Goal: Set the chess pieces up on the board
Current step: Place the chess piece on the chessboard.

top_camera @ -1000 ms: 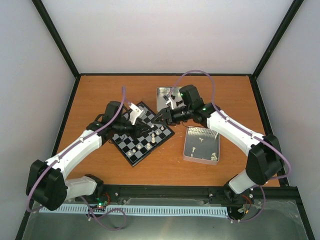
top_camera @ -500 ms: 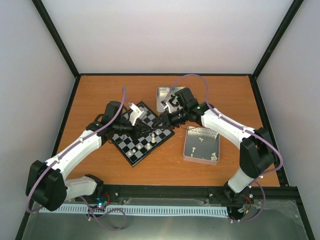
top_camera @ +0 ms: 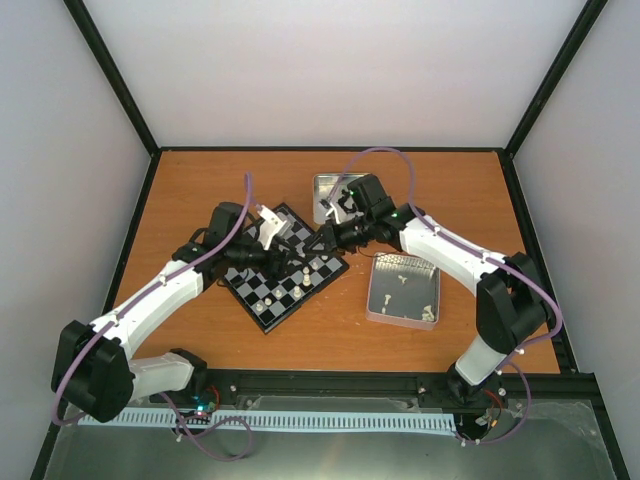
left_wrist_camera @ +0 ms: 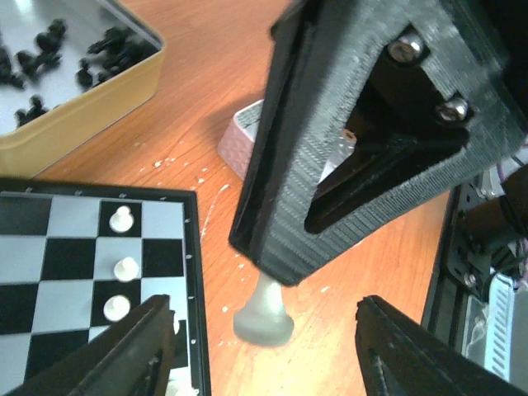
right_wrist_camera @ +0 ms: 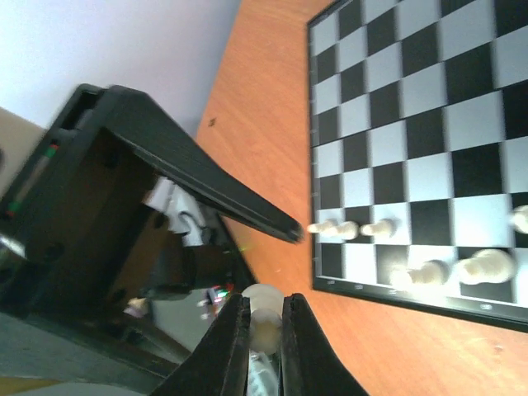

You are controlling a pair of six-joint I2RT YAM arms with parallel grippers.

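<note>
The square is below my right gripper and to its right in the top view. My right gripper will next swing over the board's bare corner square (top_camera: 336, 265), lower the white piece and let go.
A white chess piece (left_wrist_camera: 264, 313) hangs base down over the bare wood just off the board's (left_wrist_camera: 58, 264) black rim. My right gripper (right_wrist_camera: 265, 346) is shut on its top, so only the piece's stem and base (right_wrist_camera: 264, 323) show. My left gripper (left_wrist_camera: 264, 355) stands open around that piece, one finger on each side and neither touching it. In the top view the two grippers meet over the board's (top_camera: 270, 295) right corner, left gripper (top_camera: 292, 262) and right gripper (top_camera: 318, 243). Several white chessmen (right_wrist_camera: 375, 228) stand in the board's edge rows.
A shiny tin (top_camera: 322, 184) of black chessmen sits behind the board; it also shows in the left wrist view (left_wrist_camera: 99, 91). A second tin (top_camera: 384, 309) with a few white chessmen lies to the board's right. Both arms crowd the board's right side.
My right gripper moved left, empty, to the left gripper to take the white piece. My left gripper opened to let go of that piece.
</note>
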